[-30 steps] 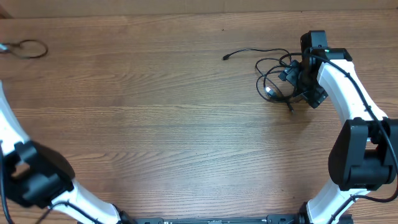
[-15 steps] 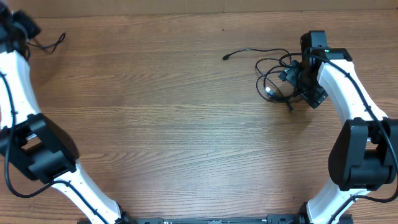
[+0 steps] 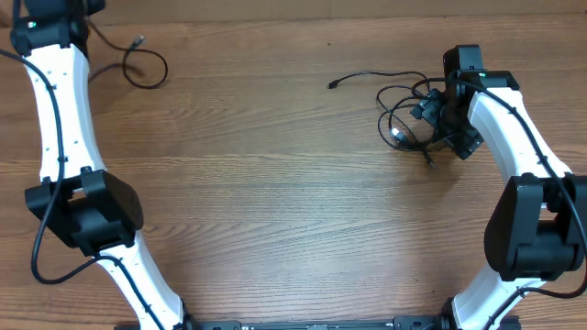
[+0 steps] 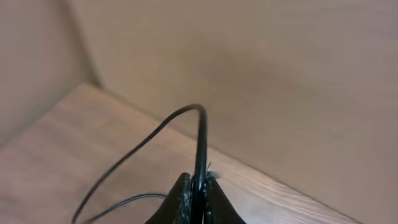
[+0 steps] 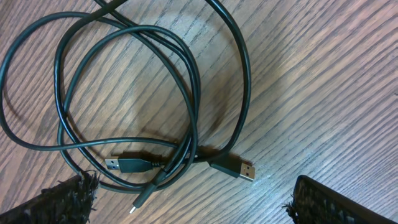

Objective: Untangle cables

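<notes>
The left gripper will next go down and to the left in the overhead view to the far tabletop and let go of the cable there, since that spot is clear of the tangle.
My left gripper (image 3: 81, 9) is at the far left back corner of the table, shut on one thin black cable (image 3: 147, 70). That cable trails right into a loose loop with a small plug end. In the left wrist view the jaws (image 4: 198, 188) pinch the cable (image 4: 200, 134), which arches up and falls away to the left. The other cables (image 3: 404, 115) lie as tangled loops at the right back. My right gripper (image 3: 438, 117) hovers over them, open. In the right wrist view its fingers (image 5: 193, 202) straddle the loops (image 5: 124, 93) and silver-tipped plugs (image 5: 239, 168).
One loose cable end (image 3: 332, 85) reaches left from the tangle. A beige wall (image 4: 280, 74) rises just behind the table's back edge by my left gripper. The wooden table (image 3: 275, 202) spans the view.
My left arm has swung in from the left edge toward the back, and the cable it holds has moved right with it. The right arm and the tangle have not moved.
</notes>
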Robot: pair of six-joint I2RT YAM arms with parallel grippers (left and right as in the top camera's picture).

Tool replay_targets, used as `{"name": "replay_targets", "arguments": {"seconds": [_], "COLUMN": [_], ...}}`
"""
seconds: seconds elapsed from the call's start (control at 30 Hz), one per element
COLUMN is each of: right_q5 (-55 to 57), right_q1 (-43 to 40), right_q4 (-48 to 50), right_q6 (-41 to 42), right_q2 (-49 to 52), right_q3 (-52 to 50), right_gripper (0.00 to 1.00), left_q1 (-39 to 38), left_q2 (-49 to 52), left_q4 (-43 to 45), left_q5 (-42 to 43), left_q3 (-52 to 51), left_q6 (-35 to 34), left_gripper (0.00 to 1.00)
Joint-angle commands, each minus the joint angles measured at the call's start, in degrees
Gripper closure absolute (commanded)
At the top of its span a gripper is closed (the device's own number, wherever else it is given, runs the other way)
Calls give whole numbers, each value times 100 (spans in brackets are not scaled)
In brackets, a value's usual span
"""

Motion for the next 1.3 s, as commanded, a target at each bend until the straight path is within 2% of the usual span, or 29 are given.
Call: {"name": "replay_targets", "arguments": {"seconds": [0.0,0.07,0.2,0.27,0.3,0.33,0.4,0.53,0.67,0.93,1.0,1.1,1.27], "right_q5": [-7,-7,-7,-7,-7,-7,-7,-7,-7,-7,-7,-7,-13], "right_q1": [26,26,26,26,26,26,26,26,26,26,26,26,26], "right_q4": [4,4,4,4,4,4,4,4,4,4,4,4,249], "right_q6": [-28,-31,-28,-28,-28,-28,-28,-28,-28,-28,-28,-28,-28], "right_q2": [17,17,17,17,17,17,17,17,17,17,17,17,17], "right_q3": [7,7,7,7,7,7,7,7,7,7,7,7,7], "right_gripper": [0,0,0,0,0,0,0,0,0,0,0,0,0], "left_q1": [474,737,1008,1034,1032,1032,1040,1119,1121,975,920,754,221], "left_q2": [328,522,1019,1257,1349,1440,1451,1237,664,-957,-1113,-1174,-1117], "left_q4": [44,31,20,-37,-129,-291,-472,-831,-1292,-2146,-2535,-3414,-4441], "left_q5": [-387,-111,673,750,745,702,619,787,1521,3259,3880,4881,4948], "left_q3": [63,63,63,63,63,63,74,247,577,586,586,584,557], "left_q6": [-479,-726,-767,-765,-765,-763,-767,-1154,-1283,-1408,-1250,-544,20], "left_gripper": [91,91,91,87,77,55,0,0,0,0,0,0,0]}}
